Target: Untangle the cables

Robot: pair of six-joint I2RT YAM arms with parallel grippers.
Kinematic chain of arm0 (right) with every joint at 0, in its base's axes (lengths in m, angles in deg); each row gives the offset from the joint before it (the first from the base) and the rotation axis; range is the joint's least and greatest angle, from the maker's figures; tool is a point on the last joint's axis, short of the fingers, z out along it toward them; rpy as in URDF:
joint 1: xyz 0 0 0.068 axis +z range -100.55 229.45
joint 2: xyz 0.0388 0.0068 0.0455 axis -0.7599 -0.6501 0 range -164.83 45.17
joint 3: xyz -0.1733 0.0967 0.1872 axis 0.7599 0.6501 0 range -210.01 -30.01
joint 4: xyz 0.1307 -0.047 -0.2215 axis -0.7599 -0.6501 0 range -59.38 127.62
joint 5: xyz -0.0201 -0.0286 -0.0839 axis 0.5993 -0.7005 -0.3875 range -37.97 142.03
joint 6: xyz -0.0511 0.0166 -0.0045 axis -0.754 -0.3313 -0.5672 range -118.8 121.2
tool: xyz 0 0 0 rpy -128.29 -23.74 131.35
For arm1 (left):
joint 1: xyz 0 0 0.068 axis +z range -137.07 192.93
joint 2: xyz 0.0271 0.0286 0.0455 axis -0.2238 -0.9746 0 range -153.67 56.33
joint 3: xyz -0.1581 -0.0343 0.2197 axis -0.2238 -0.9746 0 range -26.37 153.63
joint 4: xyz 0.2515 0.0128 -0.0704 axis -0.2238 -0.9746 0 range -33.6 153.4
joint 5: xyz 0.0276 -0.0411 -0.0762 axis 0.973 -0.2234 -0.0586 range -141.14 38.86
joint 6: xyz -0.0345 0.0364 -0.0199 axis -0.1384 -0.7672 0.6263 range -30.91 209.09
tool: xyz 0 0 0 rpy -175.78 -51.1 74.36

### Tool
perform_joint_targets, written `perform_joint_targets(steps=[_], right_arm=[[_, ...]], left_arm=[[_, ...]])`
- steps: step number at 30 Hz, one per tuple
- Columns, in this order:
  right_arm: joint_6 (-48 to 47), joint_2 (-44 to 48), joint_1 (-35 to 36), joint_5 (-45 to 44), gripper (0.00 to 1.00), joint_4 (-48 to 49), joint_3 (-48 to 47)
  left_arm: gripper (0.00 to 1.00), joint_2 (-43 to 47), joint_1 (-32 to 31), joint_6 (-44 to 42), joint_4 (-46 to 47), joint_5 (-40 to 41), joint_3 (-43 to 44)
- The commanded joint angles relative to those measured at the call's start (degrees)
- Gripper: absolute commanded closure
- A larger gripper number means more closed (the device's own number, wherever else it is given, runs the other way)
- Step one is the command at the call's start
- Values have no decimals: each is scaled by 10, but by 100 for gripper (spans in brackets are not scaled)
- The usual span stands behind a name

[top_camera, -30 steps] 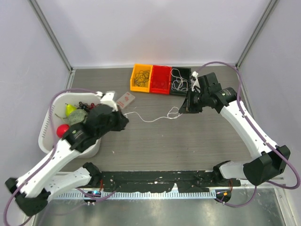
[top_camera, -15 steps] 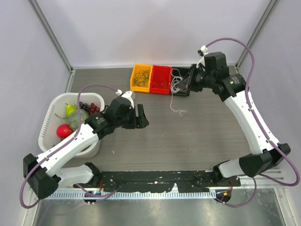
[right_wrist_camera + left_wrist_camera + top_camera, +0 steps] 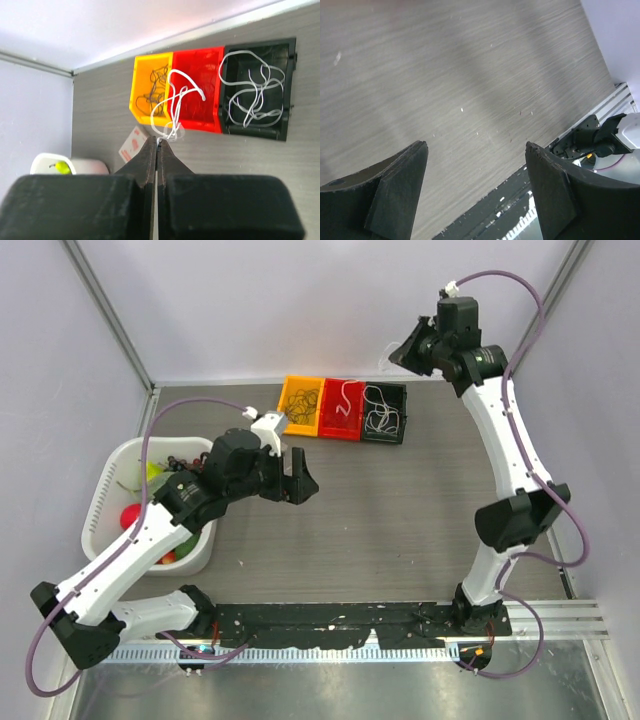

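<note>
The white cables already lie in the black bin (image 3: pixel 384 430) (image 3: pixel 257 91), so my right gripper should next move away from the red bin and bring the hanging piece of cable down onto them.
My right gripper (image 3: pixel 158 140) is raised high near the back wall (image 3: pixel 402 350), shut on the end of a white cable (image 3: pixel 176 97). The cable's loops dangle below the fingertips, over the red bin (image 3: pixel 202 107) and the edge of the orange bin (image 3: pixel 150 85). In the top view the cable's loop (image 3: pixel 346 397) shows over the red bin (image 3: pixel 340 420). More white cables (image 3: pixel 252 90) lie in the black bin (image 3: pixel 384 430), dark ones (image 3: pixel 300 405) in the orange bin. My left gripper (image 3: pixel 300 480) hovers open over bare table (image 3: pixel 476 145), nothing between its fingers.
A white basket (image 3: pixel 100 485) with fruit stands at the left, under my left arm. A small white card with red print (image 3: pixel 134 144) lies in front of the orange bin. The three bins sit in a row at the table's back edge.
My left gripper let go of the white cable and swung right, opening. My right gripper lifted the cable up and back from the table to above the bins.
</note>
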Motion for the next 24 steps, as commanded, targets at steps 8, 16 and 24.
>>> perform_joint_targets(steps=[8, 16, 24], right_arm=[[5, -134, -26, -52, 99, 48, -155], [0, -175, -51, -50, 99, 72, -167], [-42, -190, -59, -57, 99, 72, -155]], left_arm=[[11, -13, 2, -224, -64, 47, 153], [10, -15, 2, -243, -57, 48, 142], [9, -25, 2, -228, -59, 48, 145]])
